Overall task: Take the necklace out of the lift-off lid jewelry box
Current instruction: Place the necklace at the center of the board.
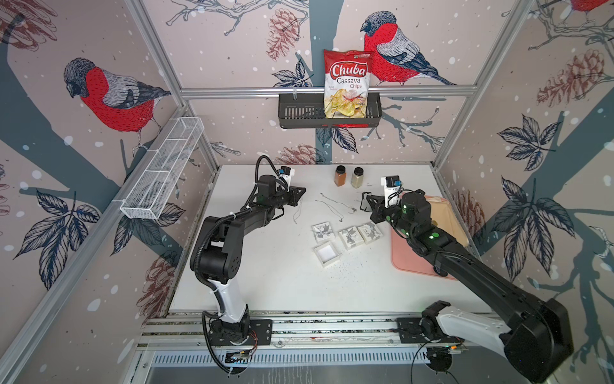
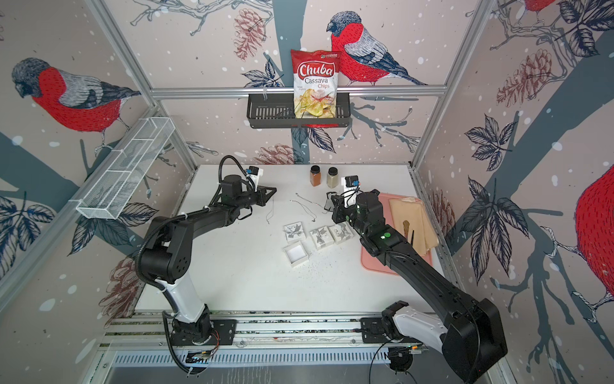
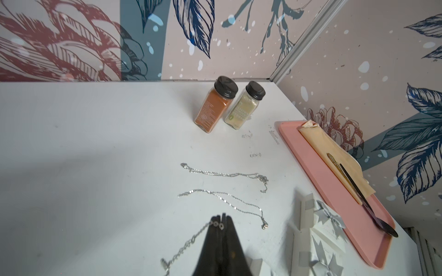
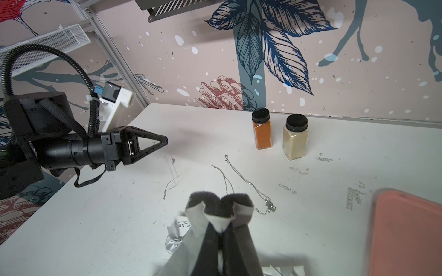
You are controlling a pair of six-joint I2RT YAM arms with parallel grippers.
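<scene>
The tabletop between the other necklaces and the bow-topped lid (image 1: 322, 231) is clear. I should move my left gripper down and back over it to release the chain.
My left gripper (image 1: 303, 192) (image 3: 223, 217) hovers over the back left of the table, shut on a thin silver necklace (image 3: 189, 242). Its chain (image 1: 296, 216) dangles down toward the tabletop. The white lift-off lid jewelry box (image 1: 327, 254) stands open mid-table, showing only its white inside, and its bow-topped lid (image 1: 322, 231) lies just behind. My right gripper (image 1: 364, 202) (image 4: 220, 227) is shut on a black foam insert (image 4: 220, 203) with white card flaps, held above the table behind the boxes.
Two other silver necklaces (image 3: 224, 174) (image 3: 222, 198) lie between the grippers. Two closed bow boxes (image 1: 350, 237) (image 1: 370, 231) sit right of the lid. Two spice jars (image 1: 340, 175) (image 1: 358, 177) stand at the back. A pink tray (image 1: 412, 262) with cloth and a spoon lies right.
</scene>
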